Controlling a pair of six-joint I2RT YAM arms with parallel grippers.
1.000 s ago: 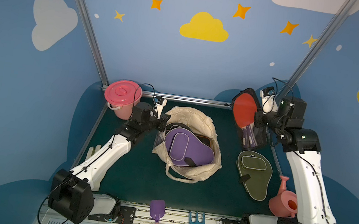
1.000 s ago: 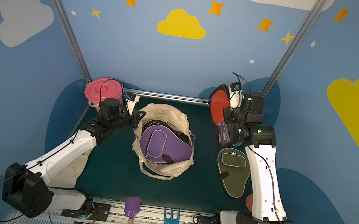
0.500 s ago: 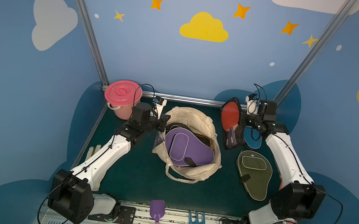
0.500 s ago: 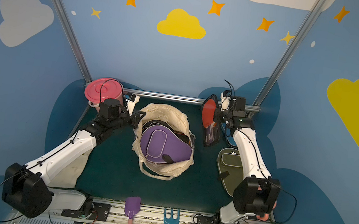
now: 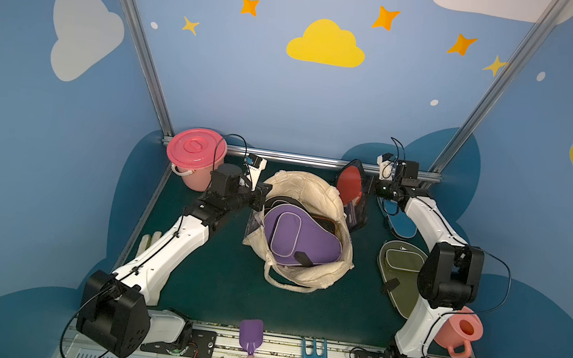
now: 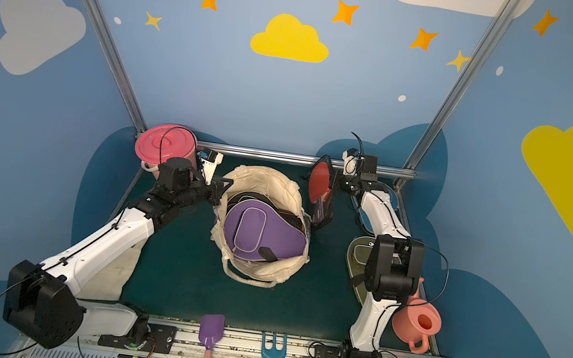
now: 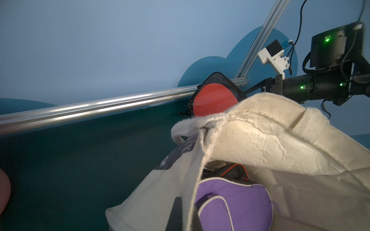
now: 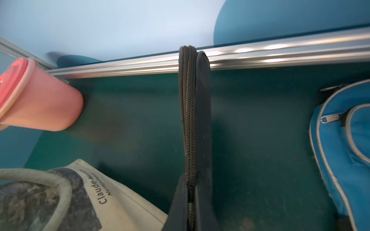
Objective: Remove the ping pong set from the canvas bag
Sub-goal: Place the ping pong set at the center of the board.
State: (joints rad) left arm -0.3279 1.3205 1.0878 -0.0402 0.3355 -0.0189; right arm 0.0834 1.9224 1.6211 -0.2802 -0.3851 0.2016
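Note:
My right gripper moves down next, tilts the upright red paddle flat and releases, since the bare mat (image 6: 340,213) (image 8: 252,150) between the bag and the blue cover lies below that gripper.
The cream canvas bag (image 5: 313,191) stands open mid-table with a purple paddle cover (image 5: 298,236) on top inside it and a black cover under that. My left gripper (image 5: 263,195) is shut on the bag's back-left rim (image 7: 200,160); the orange-trimmed black cover (image 7: 233,172) shows behind the purple cover (image 7: 236,204). My right gripper (image 5: 366,189) is shut on the zip edge (image 8: 192,120) of the clear-packed red paddle (image 5: 349,185), held upright just right of the bag at the back. A blue cover (image 5: 399,223) and an olive cover (image 5: 398,273) lie on the mat to the right.
A pink lidded bucket (image 5: 195,156) stands at the back left by the metal rail (image 5: 299,158). A pink watering can (image 5: 460,331) sits at the front right. A purple shovel (image 5: 251,337) and a blue rake (image 5: 313,356) lie along the front edge.
My right arm has folded down and carried the red paddle from high at the right to low beside the bag's back-right side. The left arm and the bag have not moved.

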